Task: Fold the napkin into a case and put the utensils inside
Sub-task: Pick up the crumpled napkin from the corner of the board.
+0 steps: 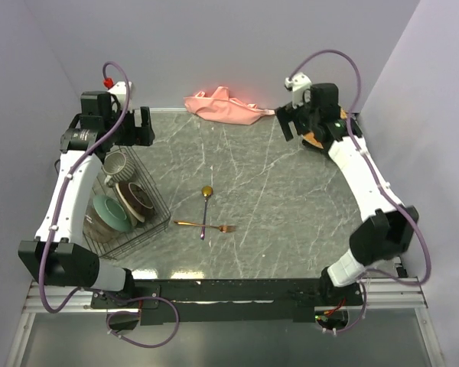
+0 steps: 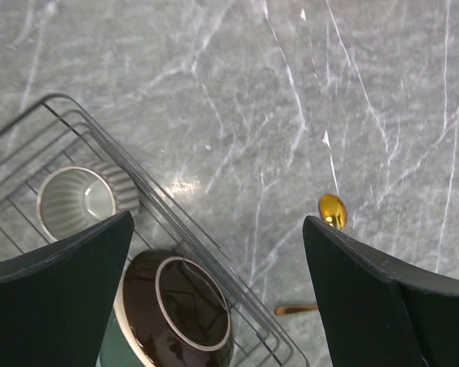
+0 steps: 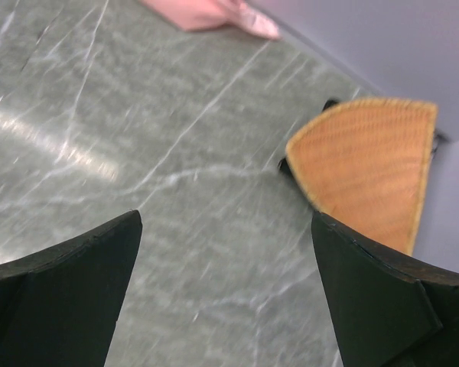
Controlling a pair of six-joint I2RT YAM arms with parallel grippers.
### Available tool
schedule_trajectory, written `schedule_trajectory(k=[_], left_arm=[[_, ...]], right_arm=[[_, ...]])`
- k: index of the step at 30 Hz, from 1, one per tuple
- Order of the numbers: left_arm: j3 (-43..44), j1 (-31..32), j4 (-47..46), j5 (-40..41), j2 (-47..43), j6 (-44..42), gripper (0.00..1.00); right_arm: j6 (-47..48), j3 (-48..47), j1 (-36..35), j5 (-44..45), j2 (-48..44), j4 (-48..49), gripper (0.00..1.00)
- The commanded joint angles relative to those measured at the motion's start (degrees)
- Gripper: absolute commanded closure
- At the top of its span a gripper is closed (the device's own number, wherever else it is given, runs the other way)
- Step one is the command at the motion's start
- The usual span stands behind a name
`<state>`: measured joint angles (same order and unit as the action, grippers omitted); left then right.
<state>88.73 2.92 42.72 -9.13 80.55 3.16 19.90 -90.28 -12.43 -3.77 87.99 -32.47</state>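
I need to move my right gripper away from the woven mat and lower it to the napkin's middle, since its open fingers are still high above bare table, off to the side of the napkin.
The salmon-pink napkin lies crumpled against the back wall; one corner of it shows in the right wrist view. No folded case is in view. The gold spoon and gold fork lie crossed mid-table. In the left wrist view the spoon's bowl peeks beside a finger and the fork's handle end shows below. My left gripper hangs open over the rack's edge. My right gripper hangs open over bare table, right of the napkin.
A black wire rack at the left holds a ribbed cup, a brown bowl and a teal bowl. An orange-tan woven fan-shaped mat lies at the back right, partly under the right arm. Walls close in on three sides.
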Motion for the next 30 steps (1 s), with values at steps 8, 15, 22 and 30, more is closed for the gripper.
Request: schedule_trajectory(k=[8,15,22,30], left_arm=[[-2.86,-0.19,-7.21,7.80,-3.21,-1.49,0.01],[-3.30,-0.28,-5.02,11.21,-2.07,-5.62,0.01],[-4.35,-0.19,-1.24,11.06,-0.66,-7.02,0.01],[-2.42,-0.19,1.49,14.05,2.50,-8.78,0.01]], right_arm=[[8.12,-25.53,-3.48,11.24,24.39,11.72,0.00],[13.67,-33.90,-5.41,10.98,37.16,18.49,0.00],[17.89,-39.00,-7.17,7.20,47.53,24.99,0.00],[21.67,-45.86,-8.05,4.56,58.52,29.65,0.00]])
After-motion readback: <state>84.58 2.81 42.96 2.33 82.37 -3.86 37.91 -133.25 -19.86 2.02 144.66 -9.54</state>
